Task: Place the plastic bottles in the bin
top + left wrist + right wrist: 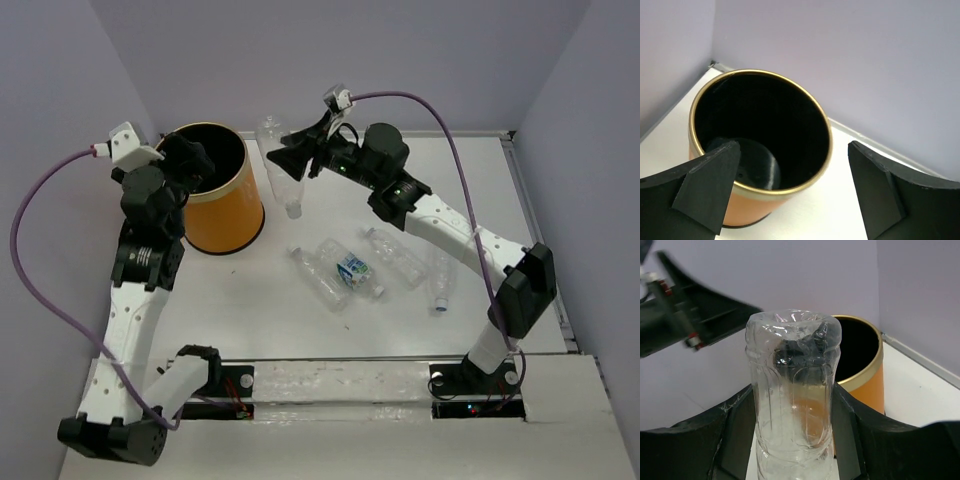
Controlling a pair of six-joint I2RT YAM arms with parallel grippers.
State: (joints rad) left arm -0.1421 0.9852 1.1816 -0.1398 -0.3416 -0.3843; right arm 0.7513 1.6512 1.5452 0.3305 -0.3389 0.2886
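The right gripper moves over the bin's black opening (224, 155), to its left in the top view, and releases next, as the bottle hangs beside the bin (228, 215).
The orange bin (228, 215) with a black inside stands at the back left; it also shows in the left wrist view (747, 210) and the right wrist view (871, 385). My right gripper (285, 160) is shut on a clear plastic bottle (283, 185), held in the air just right of the bin, cap end down; the bottle's base fills the right wrist view (792, 390). My left gripper (195, 160) is open and empty over the bin's rim. Three more clear bottles lie mid-table: one plain (318, 275), one with a blue-green label (355, 268), one further right (398, 255).
Another bottle (441, 280) with a white cap lies right of the others, near the right arm. Lavender walls close the back and sides. The left arm's fingers (710, 185) frame the bin's opening.
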